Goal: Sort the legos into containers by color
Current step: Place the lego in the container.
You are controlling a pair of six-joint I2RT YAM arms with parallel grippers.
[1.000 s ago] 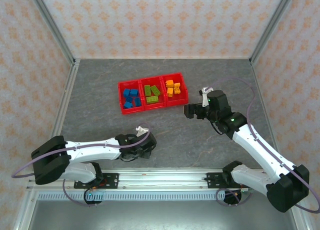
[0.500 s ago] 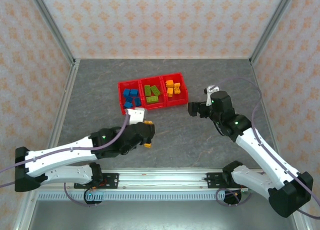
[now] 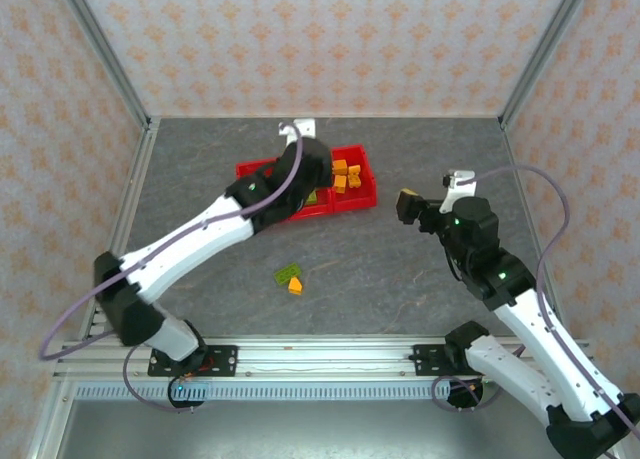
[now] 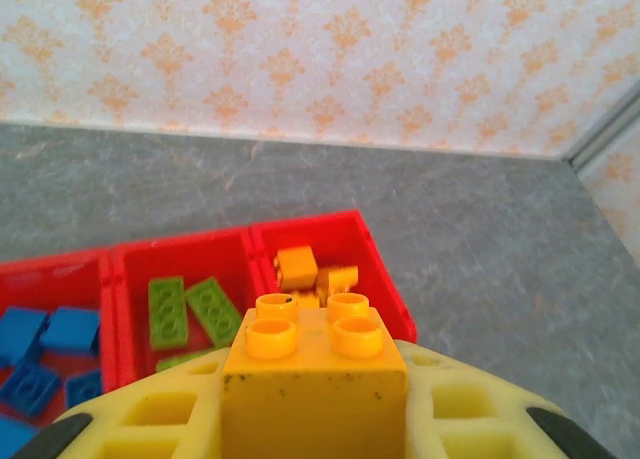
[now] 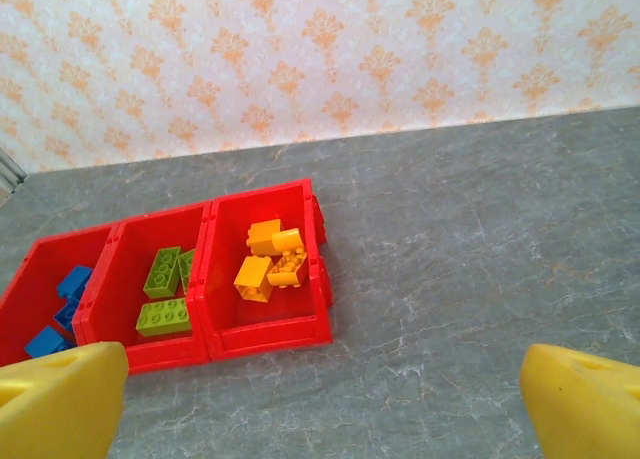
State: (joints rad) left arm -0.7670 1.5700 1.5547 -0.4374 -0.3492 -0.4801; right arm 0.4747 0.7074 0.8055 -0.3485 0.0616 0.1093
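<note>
The robot will next move the matching orange-yellow brick in its left gripper outward over the bin with the orange bricks, lower it, and let go of it there.
My left gripper [image 3: 306, 167] hangs over the red tray [image 3: 358, 205], shut on an orange-yellow brick [image 4: 315, 374], studs up between its yellow fingers [image 4: 470, 419]. Beyond it in the left wrist view, the right bin [image 4: 330, 222] holds orange bricks [image 4: 298, 267], the middle bin green ones [image 4: 185, 309], and the left bin blue ones [image 4: 50, 334]. Two loose legos lie on the table: a green one [image 3: 287, 273] and an orange one [image 3: 295, 286]. My right gripper [image 3: 407, 205] is open and empty to the right of the tray, its fingers [image 5: 60, 404] wide apart.
Grey table inside patterned walls with metal corner posts [image 3: 105, 64]. From the right wrist, the tray [image 5: 270, 337] sits left of centre, with bare grey floor [image 5: 470, 269] to its right. The left arm's links [image 3: 190, 244] stretch diagonally across the table's left half.
The left arm swung from the near table up over the tray, carrying an orange brick. A green and an orange brick stay where it was. The right gripper drew back to the right.
</note>
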